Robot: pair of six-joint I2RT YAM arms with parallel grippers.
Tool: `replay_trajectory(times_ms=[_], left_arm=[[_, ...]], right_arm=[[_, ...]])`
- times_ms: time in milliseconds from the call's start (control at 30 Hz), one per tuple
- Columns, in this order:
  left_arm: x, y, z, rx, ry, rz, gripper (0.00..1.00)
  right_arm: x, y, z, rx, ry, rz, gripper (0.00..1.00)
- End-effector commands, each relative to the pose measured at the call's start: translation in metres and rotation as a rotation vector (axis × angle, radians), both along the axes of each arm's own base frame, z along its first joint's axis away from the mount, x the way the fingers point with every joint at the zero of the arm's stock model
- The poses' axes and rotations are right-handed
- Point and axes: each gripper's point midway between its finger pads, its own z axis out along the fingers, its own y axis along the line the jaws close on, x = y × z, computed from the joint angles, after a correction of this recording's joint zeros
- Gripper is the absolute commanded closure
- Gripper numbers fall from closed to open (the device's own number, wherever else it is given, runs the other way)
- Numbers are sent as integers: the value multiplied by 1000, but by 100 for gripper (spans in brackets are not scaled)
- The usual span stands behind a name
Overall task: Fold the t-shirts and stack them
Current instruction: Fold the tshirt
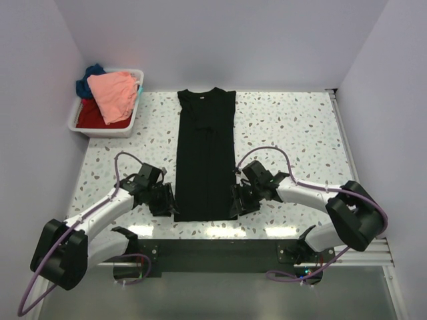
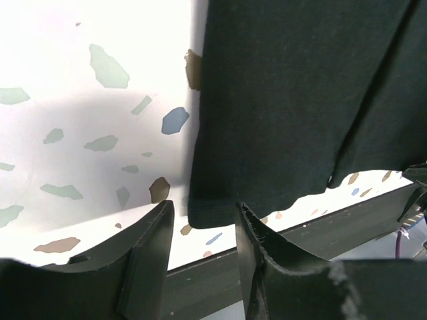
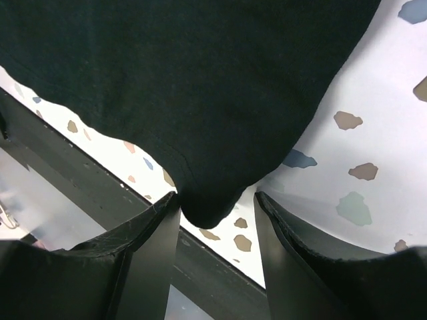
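The cloth tip of the t-shirt's near hem corner (image 1: 233, 216) (image 3: 211, 201) already lies between my right gripper's open fingers, so next they shift slightly farther over the t-shirt and close.
A black t-shirt (image 1: 205, 153) lies on the table as a long narrow strip, sides folded in, neck at the far end. My left gripper (image 1: 168, 200) is open at its near left hem corner (image 2: 207, 210), which lies between the fingertips. My right gripper (image 1: 237, 200) is open at the near right hem corner (image 3: 210, 207), the cloth tip between its fingers. A salmon-pink t-shirt (image 1: 113, 93), a red one (image 1: 90, 115) and a dark blue one (image 1: 89, 77) lie crumpled in the bin.
A white plastic bin (image 1: 103, 130) stands at the far left of the speckled table (image 1: 287, 127). A dark rail (image 1: 213, 253) runs along the near table edge, just behind both grippers. White walls close in the sides and back.
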Motion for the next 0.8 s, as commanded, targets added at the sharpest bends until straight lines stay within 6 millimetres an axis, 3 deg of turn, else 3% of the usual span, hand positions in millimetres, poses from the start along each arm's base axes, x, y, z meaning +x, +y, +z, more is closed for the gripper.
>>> replay_trajectory(times_ms=[0, 767], left_arm=[[1, -2, 3, -8, 25, 26, 55], [3, -11, -20, -51, 36, 47, 55]], right_arm=[[4, 14, 9, 49, -11, 23, 49], [16, 17, -3, 16, -21, 8, 53]])
